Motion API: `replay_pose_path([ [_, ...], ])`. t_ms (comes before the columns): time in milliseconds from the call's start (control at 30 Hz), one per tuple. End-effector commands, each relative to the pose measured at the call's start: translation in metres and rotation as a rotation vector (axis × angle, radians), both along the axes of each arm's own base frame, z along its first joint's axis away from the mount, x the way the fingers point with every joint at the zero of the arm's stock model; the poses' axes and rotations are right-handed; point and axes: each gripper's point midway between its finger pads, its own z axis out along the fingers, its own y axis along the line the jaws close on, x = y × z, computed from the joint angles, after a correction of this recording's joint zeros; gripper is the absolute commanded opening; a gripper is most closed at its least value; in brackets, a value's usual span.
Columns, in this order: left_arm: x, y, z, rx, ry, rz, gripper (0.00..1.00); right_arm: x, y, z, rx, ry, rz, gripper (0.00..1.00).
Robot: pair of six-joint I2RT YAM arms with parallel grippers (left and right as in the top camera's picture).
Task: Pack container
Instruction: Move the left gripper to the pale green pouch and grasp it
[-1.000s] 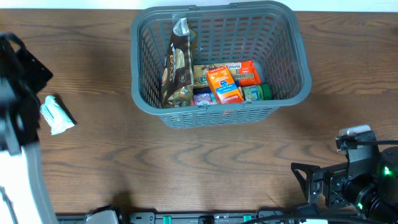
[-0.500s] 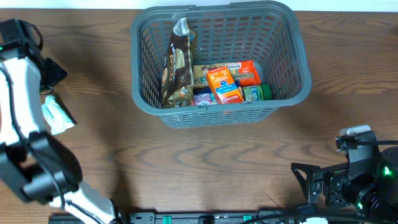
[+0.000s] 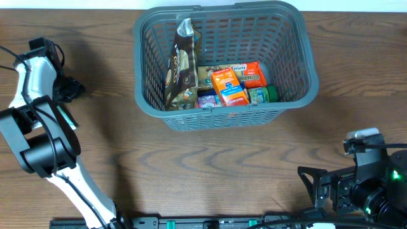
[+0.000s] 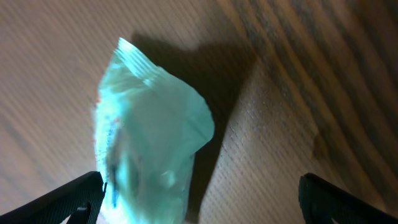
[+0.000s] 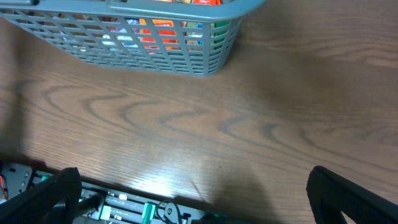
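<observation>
My left gripper is above the teal packet [image 4: 152, 143], which is off-centre to the left in the wrist view, so I should move that way, go down with my fingers on both sides of it and close.
The container [image 3: 310, 57] is a large dark grey slotted basket at the back middle of the table. It holds a brown snack bag [image 3: 181, 63], an orange box [image 3: 229, 86] and other small packs. A pale teal packet [image 4: 152, 143] lies on the table at the far left; the overhead view shows only a sliver of it [image 3: 65, 117] beside the left arm. My left gripper [image 4: 199, 202] is open, just above the packet, with its left finger at the packet's edge. My right gripper [image 5: 202, 199] is open and empty over bare table, front right of the basket [image 5: 155, 43].
The left arm's white link [image 3: 32, 76] and black joint [image 3: 48, 152] stretch along the table's left side. The right arm's wrist and gripper hang over the front right corner. A black rail [image 5: 124, 208] runs along the front edge.
The left arm has swung over the teal packet and lowered toward it, now covering most of it from above. The right arm and the basket have not moved.
</observation>
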Motion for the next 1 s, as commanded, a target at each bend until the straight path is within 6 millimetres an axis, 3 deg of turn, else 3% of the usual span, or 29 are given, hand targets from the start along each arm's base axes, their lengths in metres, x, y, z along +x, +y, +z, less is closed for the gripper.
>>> replay_pose_path([
  [0,-0.006,0.004,-0.012,-0.010,0.008,0.024,0.99,0.000,-0.001,0.000,-0.001,0.001,-0.006,0.99],
  [300,-0.018,0.014,-0.033,-0.074,-0.026,0.078,0.98,0.000,-0.001,0.000,-0.001,0.001,-0.006,0.99],
  [500,-0.021,0.013,-0.035,-0.079,-0.017,0.063,0.76,0.000,-0.001,0.000,-0.001,0.001,-0.006,0.99],
  [733,-0.020,0.014,-0.028,-0.074,-0.028,0.063,0.41,0.000,-0.001,0.000,-0.001,0.001,-0.006,0.99],
  [867,-0.014,0.014,-0.009,-0.065,-0.076,0.060,0.31,0.000,-0.001,0.000,-0.001,0.001,-0.006,0.99],
  [967,-0.006,0.012,0.017,-0.064,-0.154,0.053,0.22,0.000,-0.001,0.000,-0.001,0.001,-0.006,0.99],
])
